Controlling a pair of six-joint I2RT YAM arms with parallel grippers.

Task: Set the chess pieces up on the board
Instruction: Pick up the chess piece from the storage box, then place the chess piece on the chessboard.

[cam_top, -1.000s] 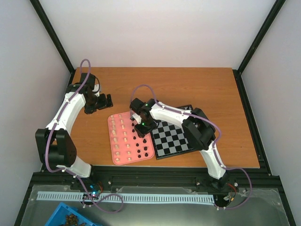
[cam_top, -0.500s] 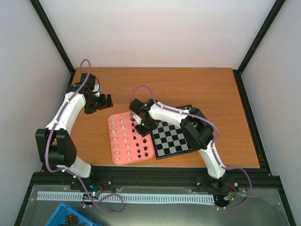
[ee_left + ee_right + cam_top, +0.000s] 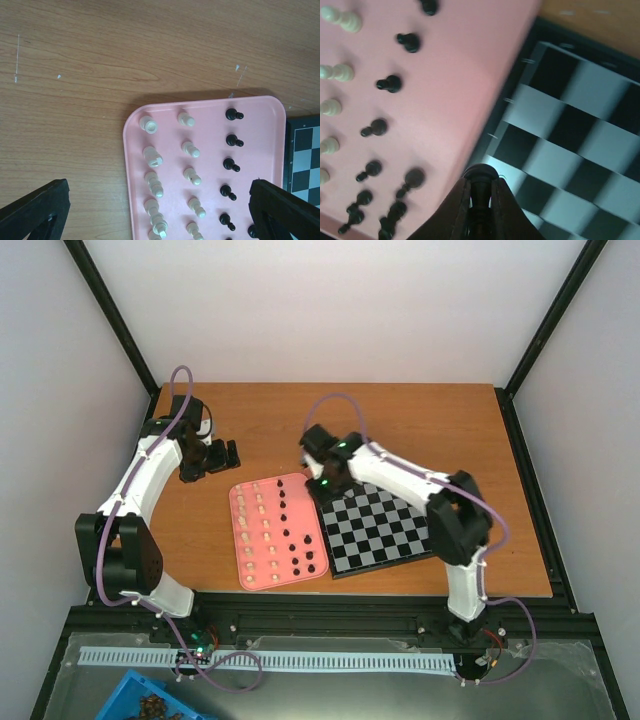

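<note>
The right gripper still holds a black piece, so it should move toward the right in the top view, then down onto the board's side opposite the tray.
The black-and-white board (image 3: pixel 385 530) lies right of the pink tray (image 3: pixel 236 530). The tray holds rows of cream chess pieces (image 3: pixel 152 156) and black chess pieces (image 3: pixel 233 141). My right gripper (image 3: pixel 322 485) hangs above the board's far-left corner, by the tray's edge. In the right wrist view it (image 3: pixel 481 197) is shut on one black piece (image 3: pixel 480 175), whose round end pokes out past the fingertips over a pale square of the board (image 3: pixel 580 100). My left gripper (image 3: pixel 215 457) is open over the wood beyond the tray's far-left corner, its fingers (image 3: pixel 35 212) wide apart and holding nothing.
The pink tray (image 3: pixel 455 90) touches the board's left border. The board's edge (image 3: pixel 305 150) shows at the right of the left wrist view. A brown wooden table (image 3: pixel 420 420) carries everything. A blue bin (image 3: pixel 150 702) sits below the table's near edge.
My right gripper closed on a black piece over the tray, then carried it right and farther away to the board's far-left corner. The left arm has not moved.
</note>
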